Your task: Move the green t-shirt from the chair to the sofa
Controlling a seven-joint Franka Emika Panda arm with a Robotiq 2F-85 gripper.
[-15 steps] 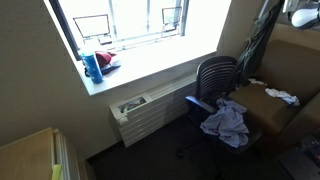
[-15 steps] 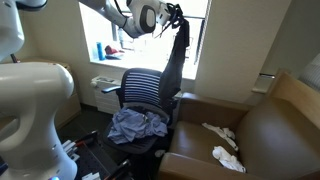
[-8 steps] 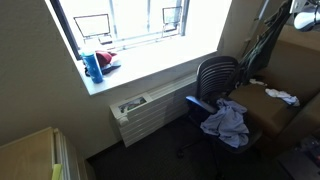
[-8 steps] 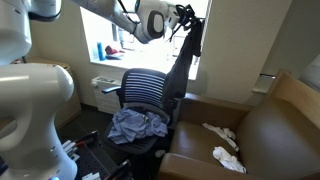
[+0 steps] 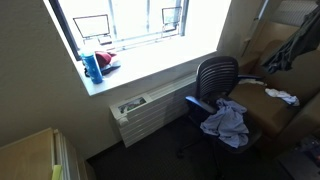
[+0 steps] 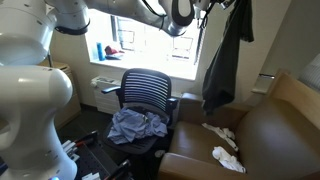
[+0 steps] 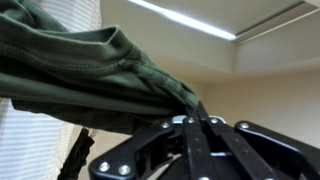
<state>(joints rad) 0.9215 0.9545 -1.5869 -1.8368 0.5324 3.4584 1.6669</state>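
My gripper is well above the sofa's front edge (image 6: 180, 138). Next it will move down and back over that edge to release the green t-shirt (image 6: 228, 55).
The green t-shirt (image 6: 228, 55) hangs in the air from my gripper (image 6: 222, 5), which is shut on its top edge near the upper frame edge. It dangles between the chair (image 6: 145, 92) and the brown sofa (image 6: 255, 130), its lower end just above the sofa's far arm. In an exterior view the t-shirt (image 5: 290, 50) hangs over the sofa (image 5: 265, 110) at the right. In the wrist view the green cloth (image 7: 90, 70) is pinched between my closed fingers (image 7: 195, 112).
A grey-blue garment (image 6: 135, 125) lies on the chair seat, also seen in an exterior view (image 5: 227, 120). White cloths (image 6: 222, 145) lie on the sofa seat. A windowsill with a blue bottle (image 5: 92, 66) and a radiator (image 5: 150, 110) stand beside the chair.
My gripper has carried the green t-shirt up and sideways from above the chair back toward the sofa. The shirt now hangs free of the chair.
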